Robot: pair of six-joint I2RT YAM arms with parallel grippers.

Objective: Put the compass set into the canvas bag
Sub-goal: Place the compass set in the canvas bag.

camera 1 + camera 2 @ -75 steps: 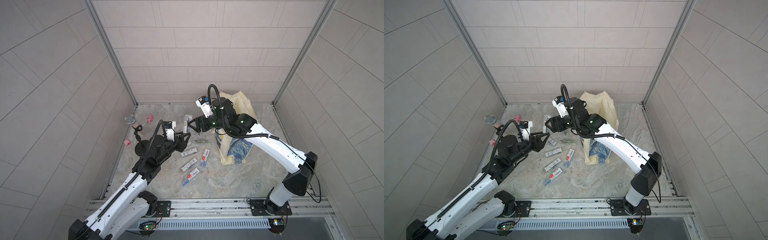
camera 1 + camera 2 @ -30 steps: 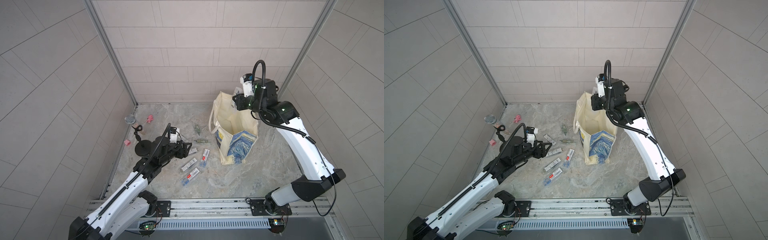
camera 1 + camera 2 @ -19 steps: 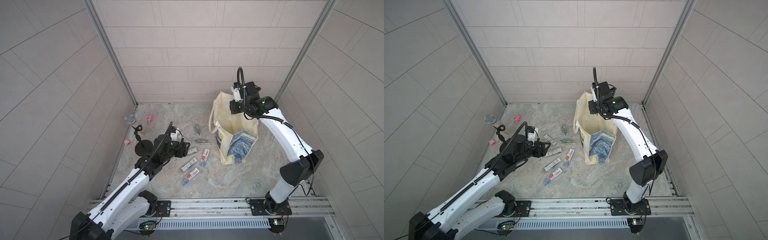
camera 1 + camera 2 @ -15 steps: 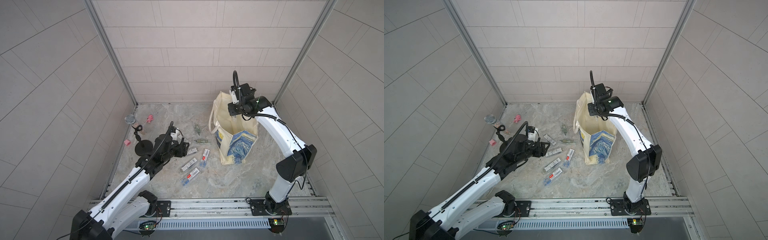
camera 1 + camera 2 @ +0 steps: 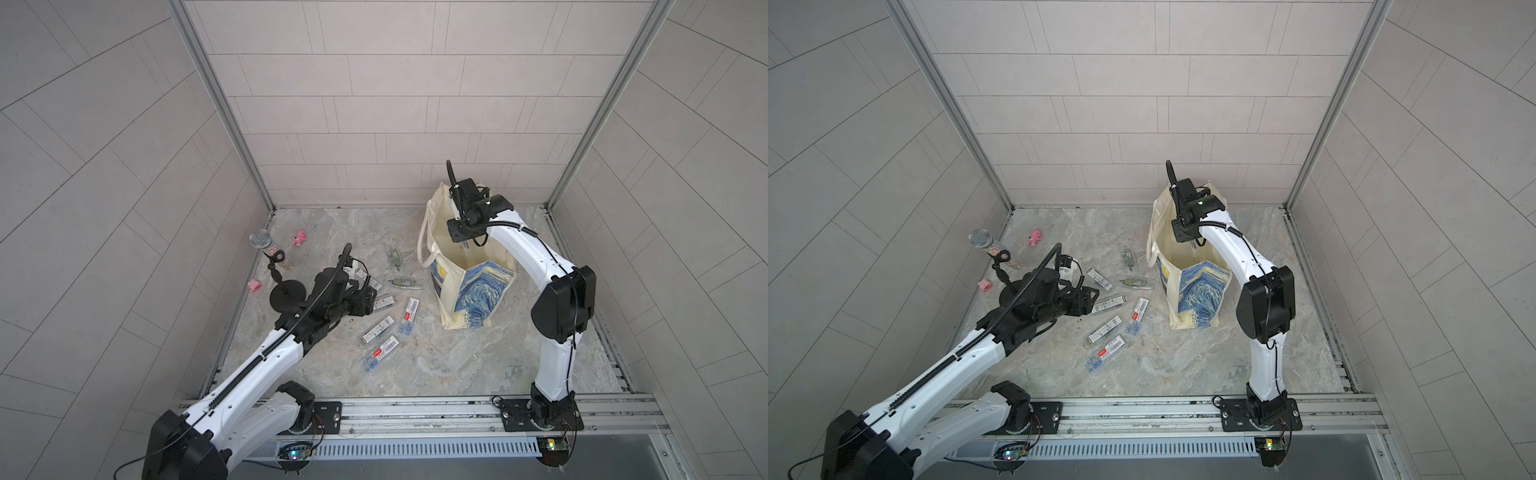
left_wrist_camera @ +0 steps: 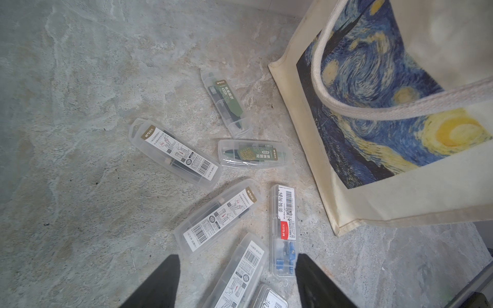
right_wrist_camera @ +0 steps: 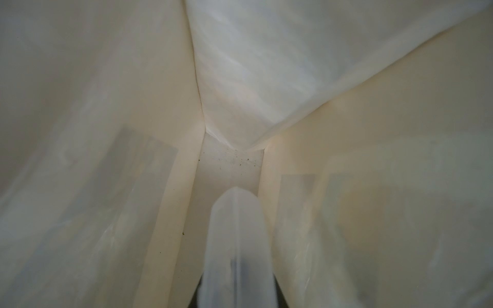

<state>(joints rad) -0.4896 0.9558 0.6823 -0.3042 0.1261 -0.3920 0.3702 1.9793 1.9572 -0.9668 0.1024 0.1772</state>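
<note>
I should next lower my right gripper deeper between the sides of the bag and let go of the clear compass set case, because the bag's bare bottom [image 5: 466, 257] [image 7: 226, 174] is below the gripper.
The cream canvas bag [image 5: 451, 307] with the blue-and-yellow night-sky print stands upright at the back right, mouth open, in both top views [image 5: 1173, 309]. My right gripper [image 5: 465, 244] reaches down into the mouth. In the right wrist view it [image 7: 236, 296] is shut on a clear compass set [image 7: 236, 226] case, hanging above the bag's bare bottom. Several more compass set cases [image 5: 377, 330] lie on the floor left of the bag. My left gripper [image 6: 237, 260] hovers open over them, one case [image 6: 240, 269] below its jaws, untouched.
A microphone on a black round-based stand [image 5: 286, 296] stands left of my left arm. Two small pink toys [image 5: 299, 237] [image 5: 254, 285] lie near the left wall. The bag's loop handle [image 6: 373, 109] hangs down its printed side. Tiled walls close in three sides.
My right arm carried a case from left of the bag, up over it, then lowered it into the mouth. My left gripper edged left and stayed open.
</note>
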